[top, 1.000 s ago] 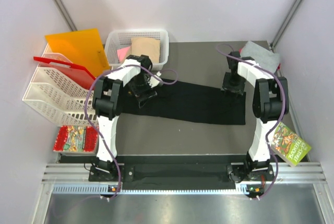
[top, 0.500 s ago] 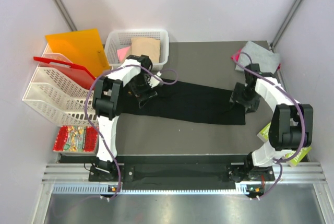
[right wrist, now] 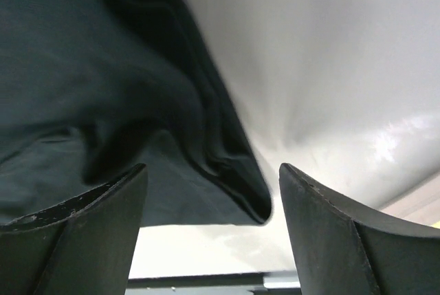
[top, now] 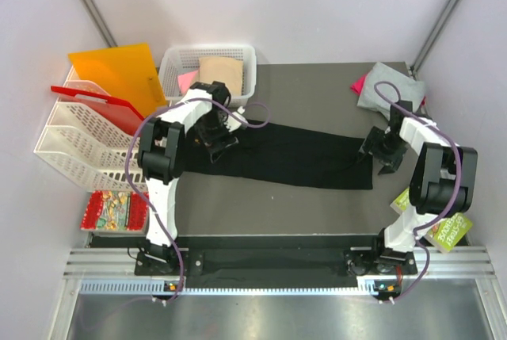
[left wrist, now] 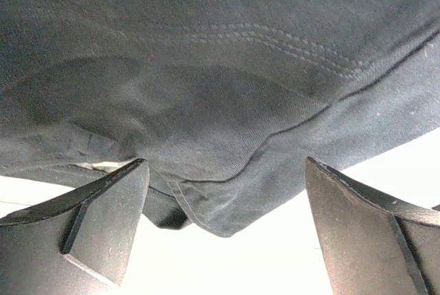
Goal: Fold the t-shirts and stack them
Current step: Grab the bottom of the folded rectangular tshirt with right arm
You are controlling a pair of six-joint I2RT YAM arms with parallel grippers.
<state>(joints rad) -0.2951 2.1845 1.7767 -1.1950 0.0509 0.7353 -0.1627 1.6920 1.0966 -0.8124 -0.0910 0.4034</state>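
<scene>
The folded end edge of the black t-shirt already lies between my open fingers, so my right gripper needs to lower onto it next and pinch its layers.
The black t-shirt (top: 293,155) lies folded into a long band across the middle of the dark mat. My left gripper (top: 219,137) hovers over its left end; in the left wrist view its jaws stand wide apart with a hemmed cloth corner (left wrist: 220,212) between them, not pinched. My right gripper (top: 379,152) is at the band's right end; in the right wrist view its jaws are open around the folded cloth edge (right wrist: 227,171). A grey shirt (top: 390,86) lies folded at the back right on a pink one (top: 359,84). A tan shirt (top: 221,76) sits in the white basket (top: 247,78).
An orange plastic sheet (top: 119,74) and a red-and-white file rack (top: 83,138) stand at the left. A printed booklet (top: 115,211) lies at the front left, another (top: 437,225) at the front right. The mat's front strip (top: 261,217) is bare.
My right arm has swung from the back of the black t-shirt's right end outward and toward the front, to its right edge. The left gripper has stayed over the left end.
</scene>
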